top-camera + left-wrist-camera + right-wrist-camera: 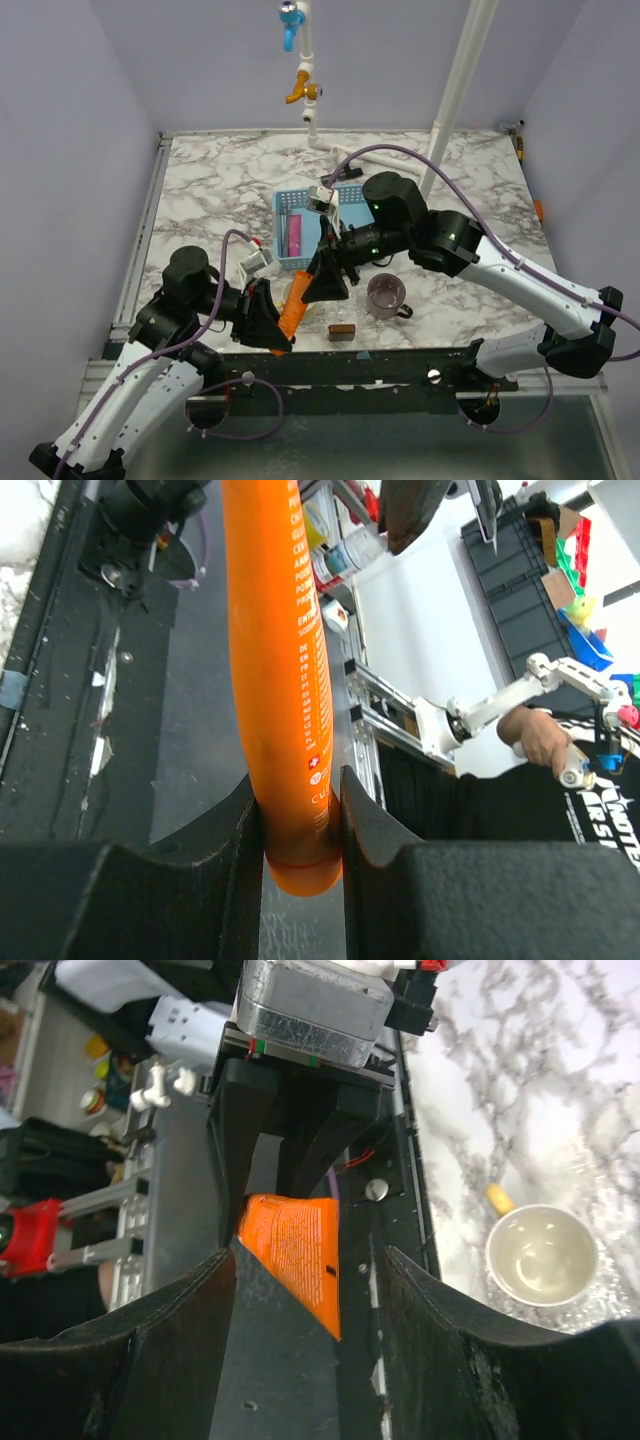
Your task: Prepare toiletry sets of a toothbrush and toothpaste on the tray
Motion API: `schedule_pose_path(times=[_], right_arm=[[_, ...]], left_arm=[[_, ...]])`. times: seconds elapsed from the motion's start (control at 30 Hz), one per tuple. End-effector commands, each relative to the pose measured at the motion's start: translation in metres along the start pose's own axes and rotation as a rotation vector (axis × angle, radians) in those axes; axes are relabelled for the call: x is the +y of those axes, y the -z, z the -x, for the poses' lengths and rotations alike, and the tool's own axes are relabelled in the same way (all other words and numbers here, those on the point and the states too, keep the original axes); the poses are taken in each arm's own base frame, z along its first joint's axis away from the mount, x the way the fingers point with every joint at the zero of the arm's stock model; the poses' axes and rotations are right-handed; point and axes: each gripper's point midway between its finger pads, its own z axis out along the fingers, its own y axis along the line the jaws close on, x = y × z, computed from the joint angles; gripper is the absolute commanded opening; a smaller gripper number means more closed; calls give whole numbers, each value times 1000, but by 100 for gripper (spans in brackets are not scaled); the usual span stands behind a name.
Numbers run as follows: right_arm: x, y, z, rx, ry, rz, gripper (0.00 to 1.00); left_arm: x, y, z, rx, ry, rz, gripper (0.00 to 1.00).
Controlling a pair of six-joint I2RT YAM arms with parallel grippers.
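My right gripper slides its open fingers further over the tube's flat crimped end (301, 280) (308, 1262) next, toward my left gripper, then closes, since that end sticks out free.
The toothpaste (294, 308) is an orange tube held up over the table's near edge. My left gripper (278, 325) is shut on its capped end. In the left wrist view the tube (285, 660) runs up and away from my left gripper (300, 815), whose black fingers (225, 840) press it from both sides. My right gripper (327, 283) stands open around the tube's flat crimped end (300, 1245); in the right wrist view neither finger (190, 1310) of that gripper (310, 1270) touches it. The blue tray (279, 215) sits mid-table just beyond. I cannot make out the toothbrush.
A pink item (297, 236) lies in the tray. A cup (386, 295) stands right of the grippers, and another, cream with a yellow handle, is seen at the right wrist view's right side (497, 1198). A brown block (342, 331) lies near the front edge. White pipes (455, 90) rise at the back.
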Motion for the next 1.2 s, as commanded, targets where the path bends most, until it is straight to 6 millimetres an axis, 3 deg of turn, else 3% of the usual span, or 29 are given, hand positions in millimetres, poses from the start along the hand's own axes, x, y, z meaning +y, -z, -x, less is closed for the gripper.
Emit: schedule_pose_path(times=[0.0,0.1,0.4,0.57,0.63,0.73,0.8,0.83,0.93,1.0,1.17], right_arm=[[12,-6,-23,102,-46,123,63],[17,-10,-29,119,-62,175,60],[23,-13,-38,148,-81,239,40],[24,-15,-45,173,-101,274,22],[25,-15,-47,175,-102,278,20],[25,-14,-47,174,-102,280,2],[25,-15,-48,177,-104,283,0],[26,-14,-48,176,-104,287,0],[24,-14,-48,168,-100,272,0],[22,-13,-46,162,-98,252,0],[11,-10,-45,162,-97,149,0]], left_arm=[[-9,-2,-11,56,-37,-14,0],[-9,-4,-14,75,-40,-13,0],[-6,-8,-19,115,-38,-2,0],[-4,-9,-20,121,-39,1,0],[-3,-9,-20,119,-41,6,0],[-2,-9,-20,119,-41,9,0],[-1,-9,-20,117,-41,12,0],[-1,-9,-20,116,-43,17,4],[3,-9,-18,109,-51,41,37],[4,-9,-16,103,-62,54,50],[16,-7,-4,55,-109,167,73]])
